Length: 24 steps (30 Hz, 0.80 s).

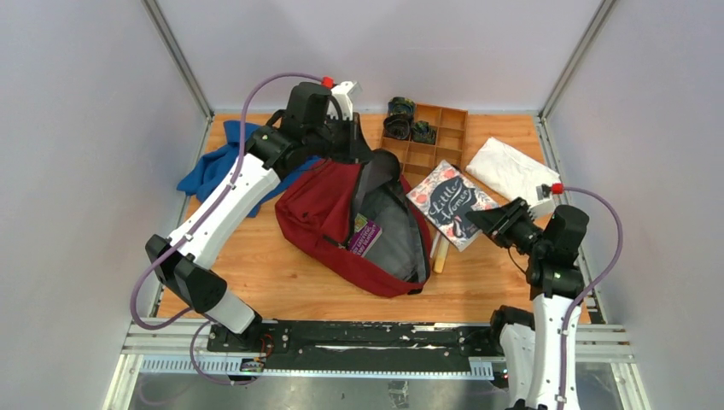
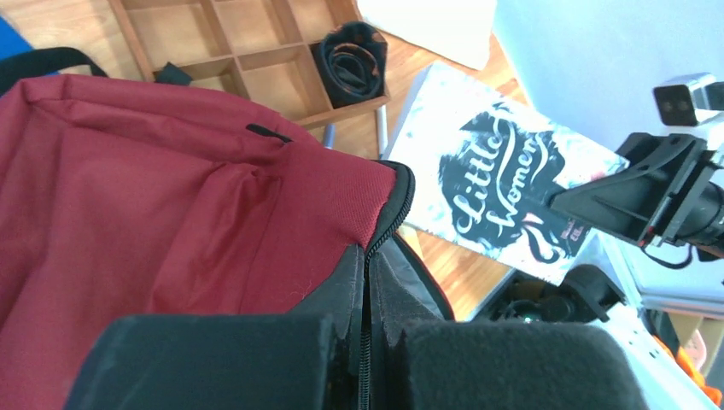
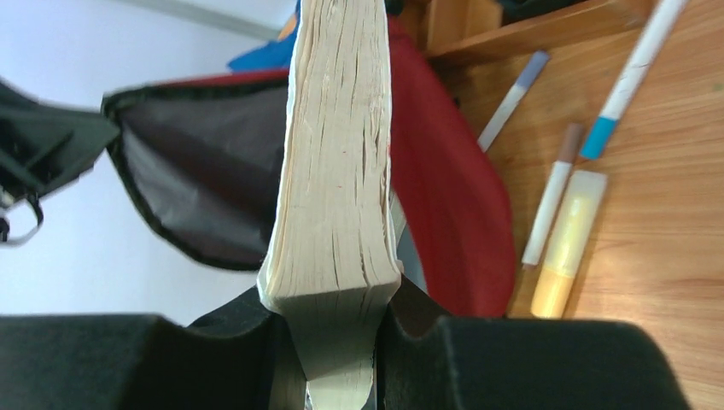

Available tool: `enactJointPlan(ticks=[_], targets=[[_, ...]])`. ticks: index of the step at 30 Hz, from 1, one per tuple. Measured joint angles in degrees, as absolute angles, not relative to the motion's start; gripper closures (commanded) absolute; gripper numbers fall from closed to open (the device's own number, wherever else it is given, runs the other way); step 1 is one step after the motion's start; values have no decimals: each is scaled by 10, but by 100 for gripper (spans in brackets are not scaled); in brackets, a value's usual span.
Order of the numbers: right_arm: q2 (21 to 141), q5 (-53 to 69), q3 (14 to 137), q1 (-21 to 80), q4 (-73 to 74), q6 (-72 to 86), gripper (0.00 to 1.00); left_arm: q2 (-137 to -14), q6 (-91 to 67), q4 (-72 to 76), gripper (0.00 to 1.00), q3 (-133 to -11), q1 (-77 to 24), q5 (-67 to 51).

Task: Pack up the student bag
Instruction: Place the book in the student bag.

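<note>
My right gripper holds the "Little Women" book and will next lower it across into the bag's opening (image 1: 384,227) and let go of it, because the opening is below, to the gripper's left in the top view.
The dark red student bag (image 1: 320,209) lies in the middle of the table with its main zipper open and a purple book (image 1: 364,235) inside. My left gripper (image 1: 357,156) is shut on the bag's zipper edge (image 2: 388,222) at the far end and holds the flap up. My right gripper (image 1: 480,222) is shut on the "Little Women" book (image 1: 448,203), held above the table right of the bag. In the right wrist view the book's page edge (image 3: 337,171) stands between my fingers, with the open bag (image 3: 201,162) beyond.
A wooden divider tray (image 1: 427,137) with dark rolled items stands at the back. A white cloth (image 1: 512,169) lies at the back right, a blue cloth (image 1: 209,166) at the back left. Pens and a yellow marker (image 3: 568,248) lie right of the bag.
</note>
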<state>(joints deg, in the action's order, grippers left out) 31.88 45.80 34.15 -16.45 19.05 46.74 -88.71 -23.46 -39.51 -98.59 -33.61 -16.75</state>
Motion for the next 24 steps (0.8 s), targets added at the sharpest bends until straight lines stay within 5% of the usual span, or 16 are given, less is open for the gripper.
enactJointPlan(ticks=[12, 24], targets=[[330, 416, 335, 90, 175, 440, 100, -887, -265, -375, 100, -976, -335, -229], [565, 183, 258, 294, -62, 563, 100, -886, -303, -332, 100, -940, -335, -270]])
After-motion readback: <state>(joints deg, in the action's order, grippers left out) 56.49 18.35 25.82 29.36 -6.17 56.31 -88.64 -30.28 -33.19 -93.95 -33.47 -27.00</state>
